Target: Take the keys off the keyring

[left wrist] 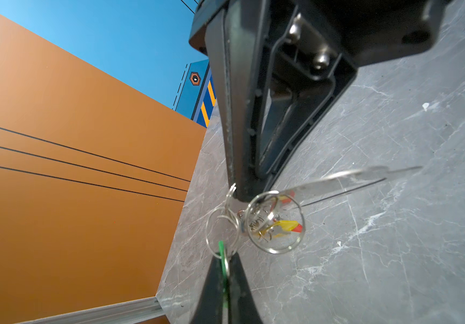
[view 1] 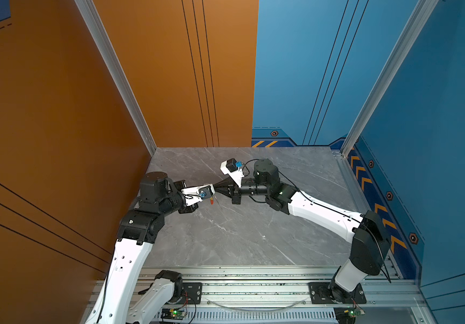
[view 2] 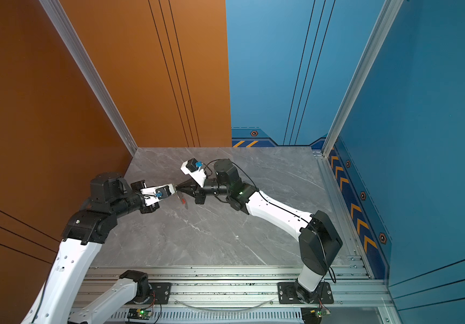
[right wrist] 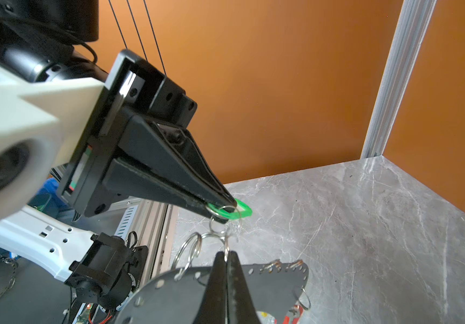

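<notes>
The green tag is still up close to the plate's rings and there is bare marble free on the table, so my left gripper will next pull away from the plate, tilt and go down to let go of the tag.
Both grippers meet tip to tip above the grey marble table (view 1: 239,238). My left gripper (left wrist: 224,256) is shut on the green tag (left wrist: 221,249) of one of the keys; the right wrist view shows that tag (right wrist: 241,212) sticking out past its tips. My right gripper (right wrist: 226,254) is shut on a thin silver ring (right wrist: 226,246) linked to the green key. The keyring (right wrist: 276,283), a flat grey perforated plate, hangs under the right gripper and appears edge-on in the left wrist view (left wrist: 338,182). Yellow and red tags (left wrist: 284,225) dangle from its rings. In a top view the plate (view 2: 182,200) hangs below the right gripper (view 1: 218,190).
The orange wall (view 1: 57,140) stands close on the left arm's side and the blue wall (view 1: 422,140) on the right. An aluminium rail (view 1: 253,283) with the arm bases runs along the table's front edge.
</notes>
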You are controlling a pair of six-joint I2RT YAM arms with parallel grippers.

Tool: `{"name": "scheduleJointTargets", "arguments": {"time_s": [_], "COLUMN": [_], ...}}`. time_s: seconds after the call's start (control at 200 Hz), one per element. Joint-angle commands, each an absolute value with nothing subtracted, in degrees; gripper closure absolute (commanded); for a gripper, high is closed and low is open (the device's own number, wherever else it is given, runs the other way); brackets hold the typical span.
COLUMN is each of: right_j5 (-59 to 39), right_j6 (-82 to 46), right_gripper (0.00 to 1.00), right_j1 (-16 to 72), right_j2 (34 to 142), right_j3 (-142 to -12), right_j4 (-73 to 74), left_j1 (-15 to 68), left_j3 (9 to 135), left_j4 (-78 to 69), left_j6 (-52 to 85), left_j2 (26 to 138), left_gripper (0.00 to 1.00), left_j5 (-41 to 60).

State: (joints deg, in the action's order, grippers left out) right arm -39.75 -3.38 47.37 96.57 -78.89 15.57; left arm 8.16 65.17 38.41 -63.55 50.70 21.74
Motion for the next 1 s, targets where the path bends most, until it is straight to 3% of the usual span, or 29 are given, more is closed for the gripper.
{"name": "scheduleJointTargets", "arguments": {"time_s": [0.0, 0.506, 0.736, 0.991], "right_j5": [-36.4, -34.6, -30.9, -27.5], "right_j6": [-5.7, -5.6, -3.9, 1.3], "right_gripper": [1.00, 1.00, 1.00, 1.00], "right_j1": [46.6, 47.1, 44.7, 41.6], "right_j2": [93.3, 94.2, 92.8, 89.3], "right_j3": [-78.8, -80.7, -75.4, -70.5], "right_j4": [21.1, 21.9, 18.5, 9.6], "left_j1": [6.0, 2.7, 2.8, 5.7], "left_j3": [63.3, 62.3, 59.4, 43.6], "left_j4": [39.7, 39.7, 39.4, 27.2], "left_j6": [-62.6, -57.7, -46.6, -32.2], "left_j2": [49.7, 50.2, 47.3, 45.4], "left_gripper": [1.00, 1.00, 1.00, 1.00], "left_j5": [20.7, 26.6, 32.5, 35.4]}}
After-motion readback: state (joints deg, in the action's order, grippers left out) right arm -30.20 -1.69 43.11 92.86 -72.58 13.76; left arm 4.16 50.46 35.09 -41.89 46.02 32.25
